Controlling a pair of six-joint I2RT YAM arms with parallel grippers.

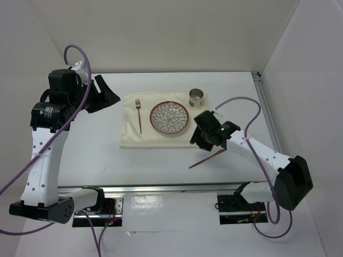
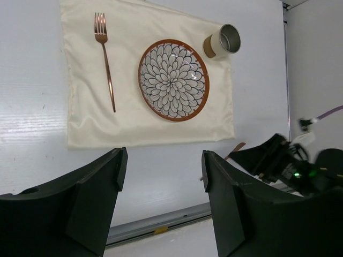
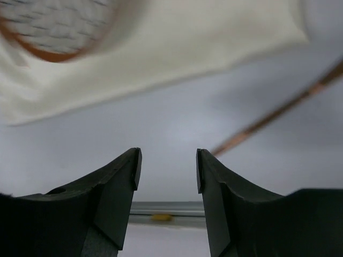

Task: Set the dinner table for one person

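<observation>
The thin copper utensil's handle (image 1: 207, 159) lies below my right gripper and to its right in the wrist view. The gripper moves down toward that side next and closes.
On the white dinner table (image 1: 86, 155) lies a cream cloth (image 1: 131, 134). It carries a copper fork (image 1: 138, 115), a flower-patterned plate (image 1: 169, 118) and a small metal-lined cup (image 1: 197, 97). A thin copper utensil (image 1: 206, 159) rests on the bare table off the cloth's near right corner. My right gripper (image 1: 199, 138) hovers over that corner; in the right wrist view the gripper (image 3: 166, 160) is open and empty, the utensil's handle (image 3: 278, 112) just to its right. My left gripper (image 1: 110, 95) is raised at the cloth's left, open and empty (image 2: 163, 160).
A metal rail (image 1: 161, 188) runs along the table's near edge and another along the right side (image 1: 266, 107). White walls enclose the back and sides. Purple cables loop from both arms (image 1: 241, 101).
</observation>
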